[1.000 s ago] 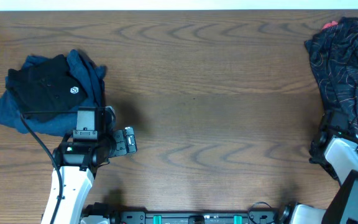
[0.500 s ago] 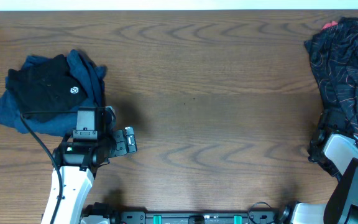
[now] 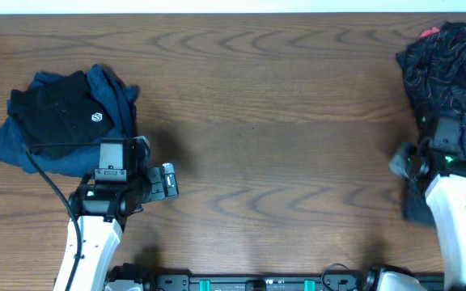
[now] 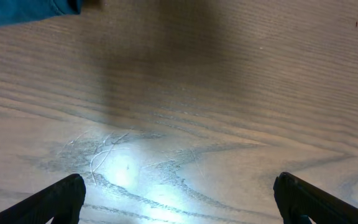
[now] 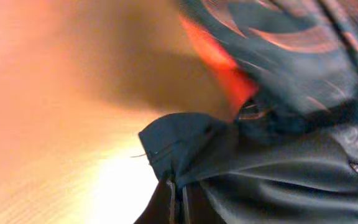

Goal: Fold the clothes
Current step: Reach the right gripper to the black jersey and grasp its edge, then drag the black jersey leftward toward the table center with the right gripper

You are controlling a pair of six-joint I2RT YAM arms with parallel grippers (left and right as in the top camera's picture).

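My right gripper draws the dark hem to the left in the overhead view and outward over the table's middle (image 3: 290,139) next, because the jersey lies crumpled.
The clothes I am handling, a black jersey with thin orange contour lines (image 3: 447,69), lie crumpled at the table's far right. My right arm (image 3: 447,174) reaches over the jersey's lower edge. In the right wrist view my right gripper (image 5: 179,190) is shut on a dark hem of the jersey (image 5: 185,140), and orange-patterned cloth (image 5: 278,56) is bunched just beyond. My left gripper (image 3: 168,182) rests open over bare wood at the front left. Its two fingertips (image 4: 61,199) stand wide apart with nothing between them.
A blue shirt with a black shirt laid on top (image 3: 63,113) sits at the far left, just beyond the left arm. A corner of blue cloth (image 4: 23,9) shows in the left wrist view. Bare wooden table (image 3: 281,137) spans the middle.
The right gripper has shut on the jersey's hem. The right arm has swung away from the front edge, up over the jersey's lower edge. The left arm has not moved.
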